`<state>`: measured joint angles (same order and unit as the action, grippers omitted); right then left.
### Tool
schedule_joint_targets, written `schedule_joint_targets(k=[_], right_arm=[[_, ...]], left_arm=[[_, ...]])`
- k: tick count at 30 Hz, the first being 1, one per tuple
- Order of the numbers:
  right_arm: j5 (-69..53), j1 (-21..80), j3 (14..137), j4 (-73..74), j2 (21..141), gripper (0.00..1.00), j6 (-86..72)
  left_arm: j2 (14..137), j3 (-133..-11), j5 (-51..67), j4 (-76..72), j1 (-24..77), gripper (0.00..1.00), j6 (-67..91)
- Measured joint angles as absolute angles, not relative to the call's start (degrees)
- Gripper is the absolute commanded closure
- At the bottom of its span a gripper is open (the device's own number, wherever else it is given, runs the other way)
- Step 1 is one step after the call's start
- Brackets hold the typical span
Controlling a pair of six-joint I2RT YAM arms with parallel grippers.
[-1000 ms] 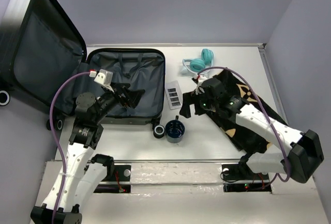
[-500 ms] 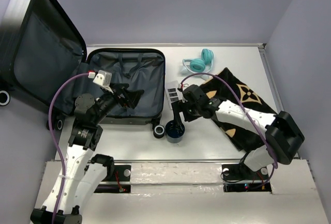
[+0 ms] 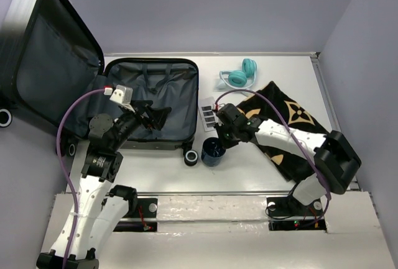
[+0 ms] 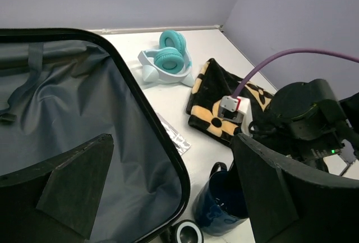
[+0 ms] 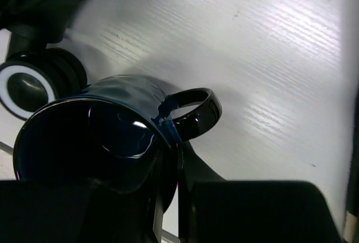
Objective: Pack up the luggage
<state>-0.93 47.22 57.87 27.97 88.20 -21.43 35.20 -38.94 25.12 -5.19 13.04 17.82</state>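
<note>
I will next move my right gripper up, outward and over the luggage's edge, because that edge is between mug [image 3: 211, 153] and lining. Then I will bring the mug down onto the luggage's bare lining.
The luggage [image 3: 168, 89] lies open at the left, its lid [image 3: 43, 51] propped up and its dark grey lining [image 4: 73, 114] bare. My left gripper [image 3: 155, 115] hovers open over the lining near its front edge, its jaws [image 4: 171, 142] wide apart and holding nothing. A dark blue mug [image 3: 211, 153] stands just right of the luggage's front corner. My right gripper [image 3: 219, 140] is shut on the mug's rim [image 5: 84, 136] beside the handle [image 5: 196, 111], one finger inside the wall and one outside. The left wrist view shows the mug [image 4: 221, 209] beside the shell's edge.
Teal headphones [image 3: 239, 75] lie at the back. A black cloth with tan flower print [image 3: 286, 126] sits under my right arm. A striped silver packet [image 3: 208, 112] lies between luggage and cloth. A luggage wheel [image 3: 191, 156] stands beside the mug.
My right arm swung left from above the cloth down to the mug, and its jaws closed on the rim. The left arm stayed still and open.
</note>
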Motion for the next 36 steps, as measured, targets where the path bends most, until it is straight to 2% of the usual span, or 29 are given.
schedule_joint_targets(k=[5,10,14,20,24,30,34,36], right_arm=[[2.26,47.24,66.26,35.57,82.85,0.93,-19.66],[3.05,47.24,81.8,31.73,83.96,0.93,-16.73],[3.2,47.24,91.35,21.71,92.4,0.93,-13.34],[7.88,47.48,110.02,13.15,116.4,0.93,-5.19],[15.0,48.53,113.97,7.03,126.61,0.93,0.16],[24.34,50.78,117.21,-0.14,135.44,0.93,5.78],[26.85,52.69,118.34,-5.3,138.67,0.83,8.8],[27.73,53.95,117.99,-7.44,139.26,0.71,10.02]], left_arm=[[34.61,-38.98,21.71,-4.38,13.02,0.01,17.91],[33.39,-39.7,12.29,-0.71,12.62,0.01,18.57],[32.34,-41.19,1.28,3.73,12.47,0.01,19.62],[31.62,-42.52,-8.08,7.01,12.45,0.01,20.91],[31.59,-43.0,-11.64,8.1,13.23,0.01,21.52],[31.59,-43.03,-13.63,9.23,13.82,0.01,21.96],[31.59,-43.03,-13.32,9.3,13.85,0.01,21.98],[31.59,-43.03,-13.06,9.28,13.93,0.01,21.98]])
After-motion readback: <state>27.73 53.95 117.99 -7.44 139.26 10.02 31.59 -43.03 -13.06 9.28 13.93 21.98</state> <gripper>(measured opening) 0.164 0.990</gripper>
